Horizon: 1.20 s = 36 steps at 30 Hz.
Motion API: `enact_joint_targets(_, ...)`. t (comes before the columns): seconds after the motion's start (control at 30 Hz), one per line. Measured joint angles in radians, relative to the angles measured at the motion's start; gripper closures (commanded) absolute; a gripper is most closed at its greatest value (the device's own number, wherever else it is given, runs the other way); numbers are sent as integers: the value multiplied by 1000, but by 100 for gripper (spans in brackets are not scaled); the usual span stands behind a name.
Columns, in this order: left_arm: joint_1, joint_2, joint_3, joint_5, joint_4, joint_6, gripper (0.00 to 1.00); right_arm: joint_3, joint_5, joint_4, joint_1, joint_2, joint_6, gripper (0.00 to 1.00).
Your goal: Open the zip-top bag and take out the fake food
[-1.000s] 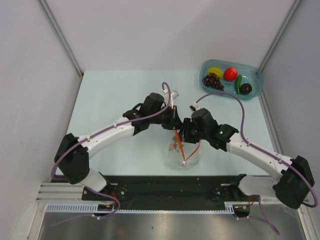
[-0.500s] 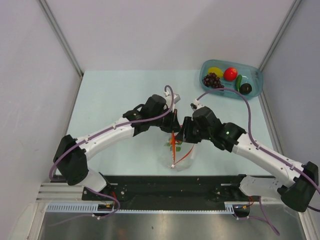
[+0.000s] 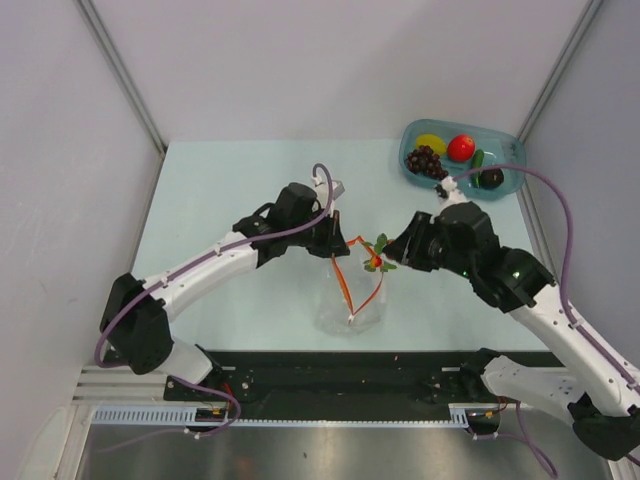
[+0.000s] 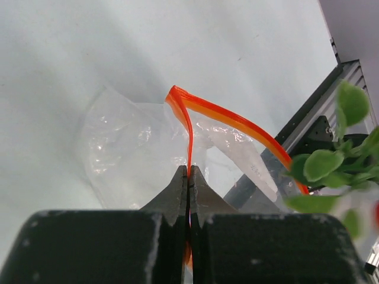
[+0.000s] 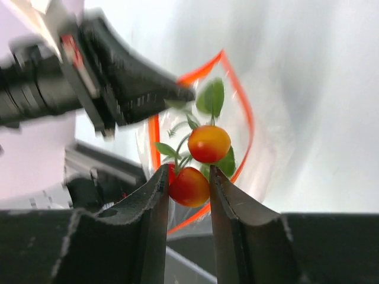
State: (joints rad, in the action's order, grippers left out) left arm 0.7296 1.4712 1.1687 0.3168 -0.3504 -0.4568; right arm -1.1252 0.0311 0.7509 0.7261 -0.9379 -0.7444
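My right gripper holds the sprig. It will next carry the sprig outward to the bare bottom of the tray beside the purple grapes (image 3: 425,160) and let go of it among the other food.
The clear zip-top bag (image 3: 348,300) with an orange-red zipper strip hangs open near the table's front middle. My left gripper (image 3: 335,243) is shut on its zipper strip (image 4: 190,133). My right gripper (image 3: 392,254) is shut on a sprig of small red-orange fruits with green leaves (image 5: 192,184), held just above and right of the bag's mouth (image 5: 237,112). More fake food lies in the teal tray: yellow star fruit (image 3: 431,143), red fruit (image 3: 461,147), purple grapes (image 3: 425,160), green vegetable (image 3: 478,163), dark round piece (image 3: 491,177).
The teal translucent tray (image 3: 510,150) stands at the back right corner. A black rail (image 3: 340,375) runs along the table's near edge. Grey walls close in on both sides.
My right gripper has pulled up and to the right out of the bag with the fruit sprig. My left gripper has shifted slightly left, and the bag mouth has widened.
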Motion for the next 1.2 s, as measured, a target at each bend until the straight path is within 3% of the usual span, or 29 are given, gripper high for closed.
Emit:
enact_joint_targets(0.1, -14, -4, -5, 0, -5, 12, 100, -37, -12, -16, -116, -3, 18, 96)
enact_joint_targets(0.27, -26, -29, -10, 0, -16, 25, 100, -69, -60, -101, -410, -68, 40, 96)
enact_joint_targets(0.57, -50, -71, 27, -29, -109, 118, 100, -99, -168, -317, -795, -367, 87, 95)
enact_joint_targets(0.83, -85, -71, 158, -162, -217, 235, 100, -201, -206, -460, -928, -661, 118, 93)
enact_joint_targets(1.03, -104, 18, 235, -197, -244, 290, 100, -445, -217, -468, -941, -917, 138, 89)
enact_joint_targets(1.1, -106, 85, 251, -199, -248, 304, 96, -565, -221, -450, -941, -1014, 146, 85)
enact_joint_targets(1.2, -108, 167, 257, -198, -264, 322, 73, -755, -226, -401, -940, -1154, 158, 75)
